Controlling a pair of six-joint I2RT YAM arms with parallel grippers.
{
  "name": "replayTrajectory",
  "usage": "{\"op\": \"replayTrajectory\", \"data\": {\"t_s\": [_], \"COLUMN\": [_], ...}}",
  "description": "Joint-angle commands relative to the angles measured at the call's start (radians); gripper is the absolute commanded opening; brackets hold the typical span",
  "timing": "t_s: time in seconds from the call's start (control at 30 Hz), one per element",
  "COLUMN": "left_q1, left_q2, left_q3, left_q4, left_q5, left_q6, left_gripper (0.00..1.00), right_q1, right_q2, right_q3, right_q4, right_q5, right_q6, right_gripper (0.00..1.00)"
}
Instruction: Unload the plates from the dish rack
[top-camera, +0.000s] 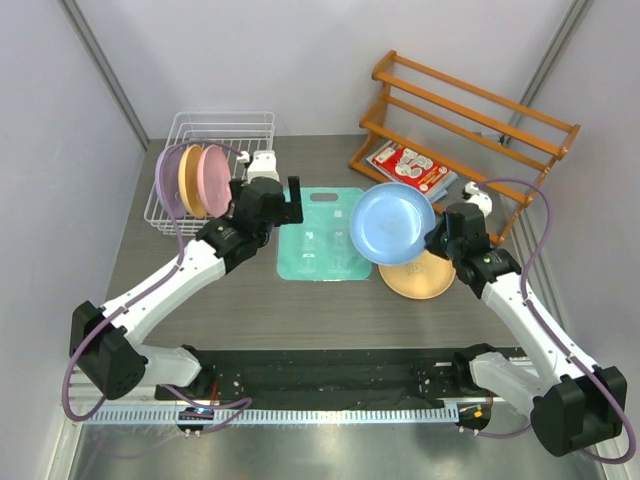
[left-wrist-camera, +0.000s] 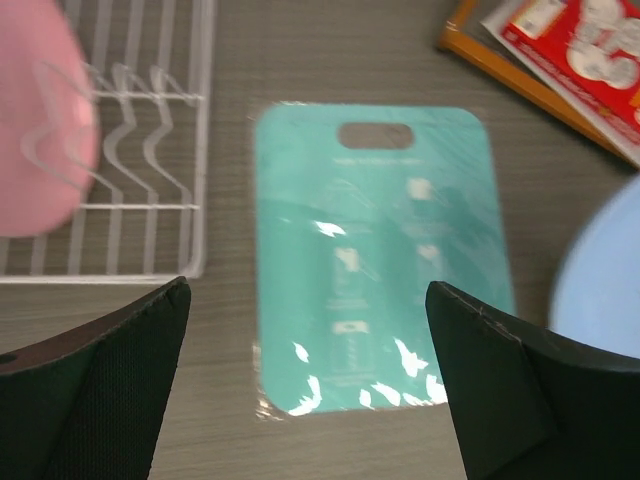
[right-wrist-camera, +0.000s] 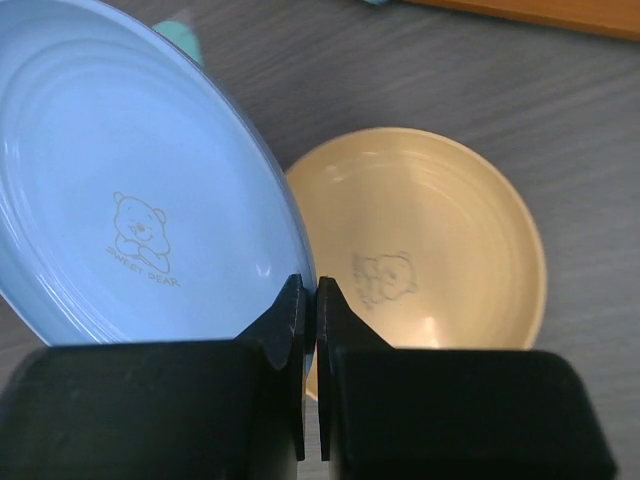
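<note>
My right gripper moves the blue plate down and back, to the right in the top view, onto the yellow-orange plate (top-camera: 418, 273) (right-wrist-camera: 416, 252) next, since the blue plate still hangs off-center.
The white wire dish rack (top-camera: 245, 125) stands at the back left with a lilac plate (top-camera: 164, 185), an orange plate (top-camera: 188, 180) and a pink plate (top-camera: 213, 178) upright in it. My left gripper (top-camera: 280, 200) hovers just right of the rack, open and empty, over the mat's left edge; in the left wrist view the left gripper (left-wrist-camera: 305, 330) has its fingers (left-wrist-camera: 110, 380) far apart. My right gripper (right-wrist-camera: 311, 300) is shut on the rim of a blue plate (right-wrist-camera: 130, 180), held tilted above a yellow-orange plate (right-wrist-camera: 430, 240) that lies flat on the table.
A teal rectangular mat (top-camera: 320, 240) lies in the middle of the table. An orange-brown wooden slatted rack (top-camera: 470, 115) stands at the back right with a red-and-white packet (top-camera: 410, 165) under it. Grey walls close in both sides.
</note>
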Motion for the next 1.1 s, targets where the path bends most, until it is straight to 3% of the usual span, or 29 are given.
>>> {"op": "replayTrajectory", "data": {"t_s": [0.0,0.13,0.57,0.77,0.87,0.93,1.0,1.07], "left_q1": [0.002,0.055,0.158,0.186,0.201,0.207,0.215,0.218], "left_q2": [-0.03,-0.014,0.006,0.016,0.019,0.02,0.023,0.028], "left_q3": [0.011,0.023,0.013,0.013,0.013,0.013,0.013,0.014], "left_q4": [0.042,0.053,0.046,0.049,0.046,0.046,0.047,0.046], "left_q5": [-0.341,-0.38,-0.276,-0.252,-0.236,-0.229,-0.221,-0.221], "left_q6": [0.19,0.247,0.204,0.196,0.187,0.182,0.181,0.179], "left_gripper": [0.99,0.99,1.0,1.0,1.0,0.99,1.0,0.99], "right_q1": [-0.085,-0.136,-0.141,-0.142,-0.144,-0.144,-0.144,-0.144], "right_q2": [-0.061,-0.101,-0.108,-0.072,-0.061,-0.062,-0.075,-0.091], "right_q3": [-0.068,-0.113,-0.211,-0.236,-0.234,-0.233,-0.223,-0.21], "right_q4": [-0.103,-0.132,-0.167,-0.107,-0.092,-0.089,-0.091,-0.097], "right_q5": [0.095,0.092,0.243,0.201,0.182,0.176,0.176,0.181], "right_q6": [0.095,0.132,0.168,0.167,0.153,0.15,0.139,0.129], "right_gripper": [0.01,0.01,0.03,0.07,0.25,0.6,0.83,0.9]}}
